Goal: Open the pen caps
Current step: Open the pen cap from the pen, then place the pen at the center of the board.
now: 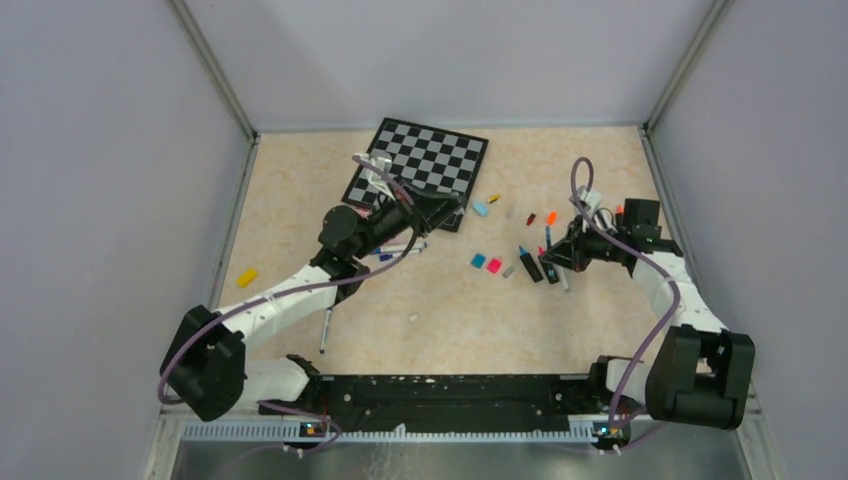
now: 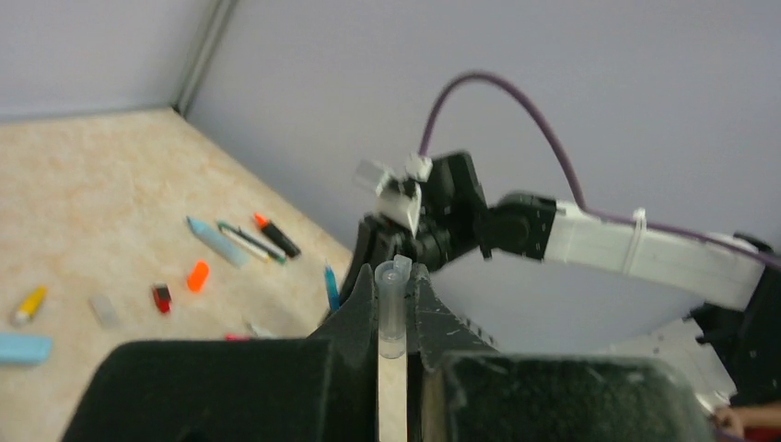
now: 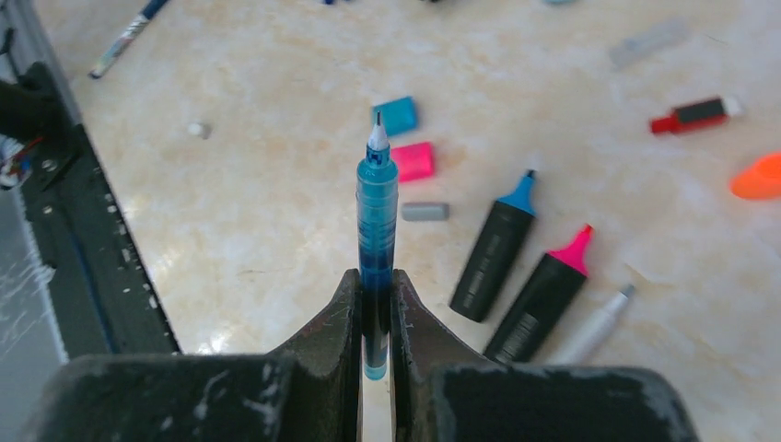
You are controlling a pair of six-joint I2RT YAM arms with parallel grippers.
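My right gripper is going to put the blue pen (image 3: 377, 230), uncapped like the highlighters, down onto the table just beyond the white pen, so it will move past the pink-tipped (image 3: 541, 299) one first.
My left gripper (image 1: 447, 207) is shut on a clear see-through pen cap (image 2: 393, 313), held upright between the fingertips (image 2: 393, 273) above the table, near the checkered board. My right gripper (image 1: 558, 258) is shut on a slim blue pen (image 3: 377, 230) with its bare tip pointing away from the wrist (image 3: 375, 278). That pen also shows in the left wrist view (image 2: 330, 287). Loose caps lie between the arms: cyan (image 3: 398, 115), pink (image 3: 413, 161), grey (image 3: 425, 211). Two uncapped black highlighters lie beside them, one blue-tipped (image 3: 495, 258) and one pink-tipped (image 3: 541, 299).
The checkered board (image 1: 420, 160) lies at the back. An orange cap (image 3: 760, 177), a red piece (image 3: 695, 114) and a white pen (image 3: 594, 327) lie to the right. A yellow cap (image 1: 246, 277) and a thin pen (image 1: 325, 330) lie at the left. More pens (image 2: 250, 241) lie near the far wall.
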